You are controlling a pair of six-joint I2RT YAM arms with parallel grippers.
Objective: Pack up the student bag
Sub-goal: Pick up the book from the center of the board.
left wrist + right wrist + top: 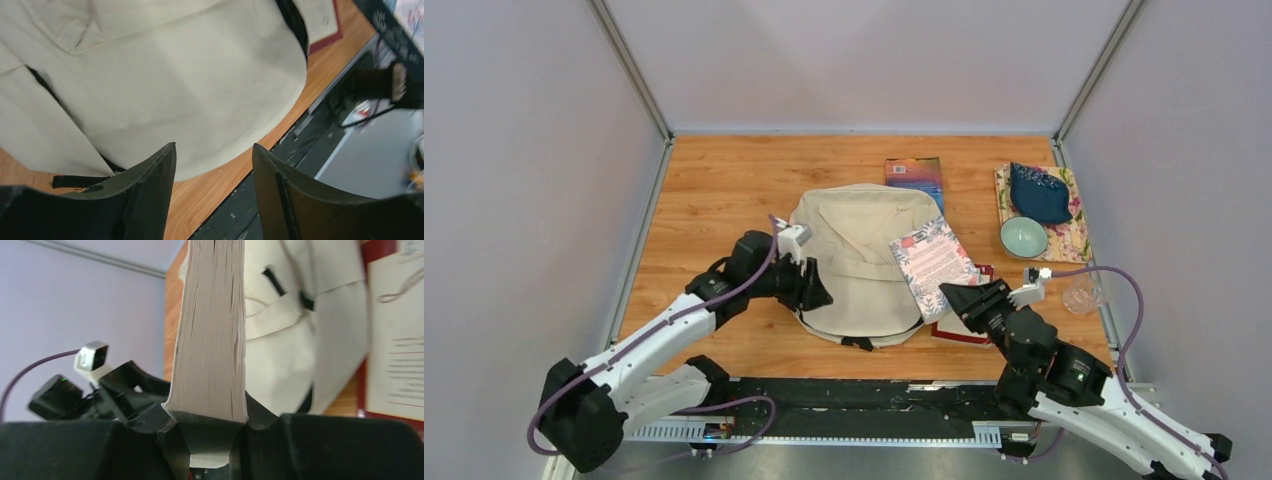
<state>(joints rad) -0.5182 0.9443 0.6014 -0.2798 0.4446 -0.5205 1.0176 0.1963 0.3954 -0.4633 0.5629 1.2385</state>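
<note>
Next, my left gripper lowers and shifts to the right in the top view, onto the cream rim at the bag's near edge, because the bag's opening lies shut.
The student bag (859,262) lies flat on the wooden table, beige canvas with its flap up; it also fills the left wrist view (165,85). My left gripper (820,286) hovers at the bag's left near edge, and its jaws (214,156) stand open with only bag cloth and table showing between them. My right gripper (961,298) is shut on the near end of a thick floral-covered book (932,260), held tilted over the bag's right side. In the right wrist view the book's page edge (212,330) rises from between the jaws of the right gripper (210,416).
A red-bordered booklet (964,330) lies under the right gripper. A blue book (914,172) sits behind the bag. At the right are a floral mat (1076,240) with a dark teal pouch (1040,193), a teal bowl (1023,237) and a clear glass (1085,293).
</note>
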